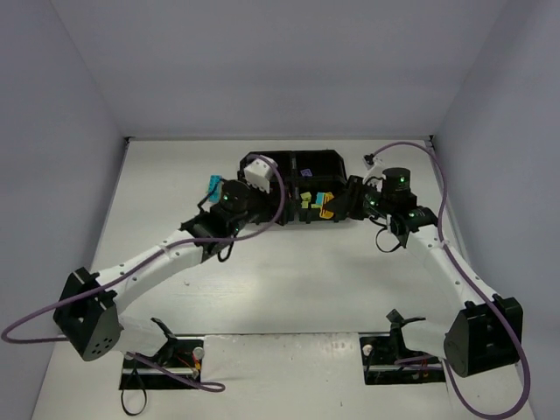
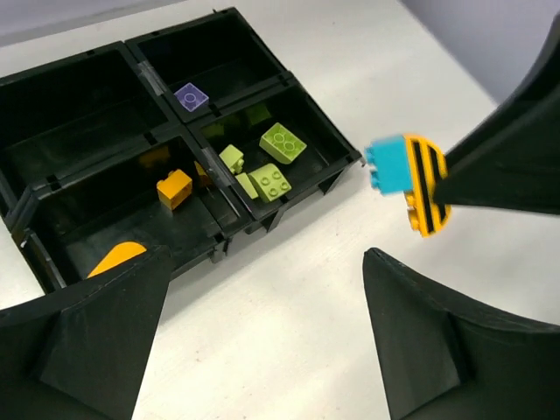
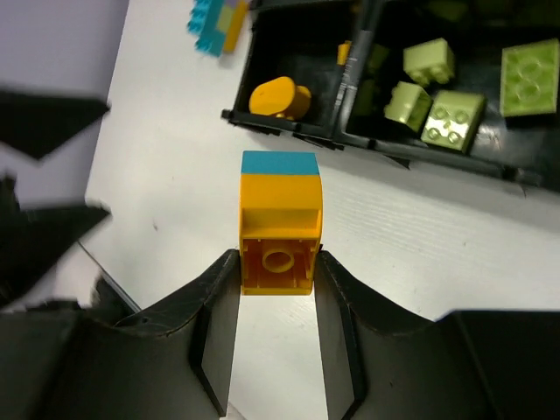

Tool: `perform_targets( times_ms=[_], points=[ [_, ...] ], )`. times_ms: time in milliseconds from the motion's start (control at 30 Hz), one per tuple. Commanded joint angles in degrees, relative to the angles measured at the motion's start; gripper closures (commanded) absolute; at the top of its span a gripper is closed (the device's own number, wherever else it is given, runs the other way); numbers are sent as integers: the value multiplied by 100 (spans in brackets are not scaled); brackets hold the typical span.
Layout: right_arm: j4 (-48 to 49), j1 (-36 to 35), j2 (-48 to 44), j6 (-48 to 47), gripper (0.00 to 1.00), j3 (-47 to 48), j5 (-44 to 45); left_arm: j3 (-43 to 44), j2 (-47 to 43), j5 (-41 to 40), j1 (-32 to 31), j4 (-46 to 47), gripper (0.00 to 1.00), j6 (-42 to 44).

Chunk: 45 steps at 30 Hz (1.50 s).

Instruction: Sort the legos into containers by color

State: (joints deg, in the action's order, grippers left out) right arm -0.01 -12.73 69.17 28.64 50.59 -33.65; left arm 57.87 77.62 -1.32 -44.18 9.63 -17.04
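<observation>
The right gripper goes to the left in the top view over one front container (image 3: pixel 306 66) next and releases the orange lego, since orange legos already share it.
My right gripper (image 3: pixel 278 262) is shut on an orange lego with a cyan lego joined to its far end (image 3: pixel 278 223). It holds the piece above the table, just in front of the black tray (image 3: pixel 289 131). The held piece also shows in the top view (image 1: pixel 327 206) and the left wrist view (image 2: pixel 407 179). My left gripper (image 2: pixel 267 258) is open and empty over bare table by the tray's front. The containers hold orange legos (image 2: pixel 173 188), lime green legos (image 2: pixel 282 143) and one purple lego (image 2: pixel 191 96). A cyan lego (image 1: pixel 211 185) lies outside the tray's left end.
The tray (image 1: pixel 337 157) stands at the back middle of the white table. Grey walls close in the left, right and back. The arm bases sit at the near edge.
</observation>
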Motion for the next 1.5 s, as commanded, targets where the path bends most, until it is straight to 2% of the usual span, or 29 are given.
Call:
perform_targets(
  times_ms=[0,67,233,267,300,400,667,867,1033,1067,1133,1167,1267,1300,1400,1467],
  points=[
    [317,25,0,-1726,100,522,-1125,506,-379,2054,743,-497,16,-634],
    [423,16,0,-2089,100,618,-1809,734,-388,2826,1008,-759,12,-371],
    [467,8,158,-3090,100,917,-3146,1375,-117,4419,1254,-1480,11,392],
    [467,16,211,-3171,100,1048,-3652,1455,-3,4674,1263,-1551,11,499],
    [467,8,255,-3224,100,1119,-3901,1525,42,5120,1281,-1604,11,587],
    [449,-1,500,-3339,100,1321,-4465,1728,165,5711,1281,-1657,11,772],
    [423,-291,668,-3357,100,1507,-4765,1930,279,5994,1281,-1851,11,1159],
    [423,-388,677,-3330,100,1515,-4730,1948,367,6064,1281,-1605,13,957],
    [414,-414,668,-3330,100,1480,-4669,1948,446,6153,1281,-1367,23,702],
    [414,-414,651,-3339,100,1454,-4660,1930,455,6188,1281,-1350,30,684],
    [414,-423,642,-3339,100,1445,-4633,1930,473,6223,1281,-1341,36,640],
    [414,-432,633,-3339,100,1436,-4642,1930,482,6249,1281,-1341,45,623],
    [405,-432,616,-3365,100,1428,-4607,1904,473,6267,1281,-1332,60,570],
    [405,-423,607,-3391,100,1410,-4598,1913,473,6250,1281,-1358,73,561],
    [362,-414,589,-3409,100,1349,-4537,1904,473,6258,1307,-1446,95,544],
    [335,-406,528,-3462,100,1287,-4493,1869,455,6276,1368,-1481,100,544]
  ],
)
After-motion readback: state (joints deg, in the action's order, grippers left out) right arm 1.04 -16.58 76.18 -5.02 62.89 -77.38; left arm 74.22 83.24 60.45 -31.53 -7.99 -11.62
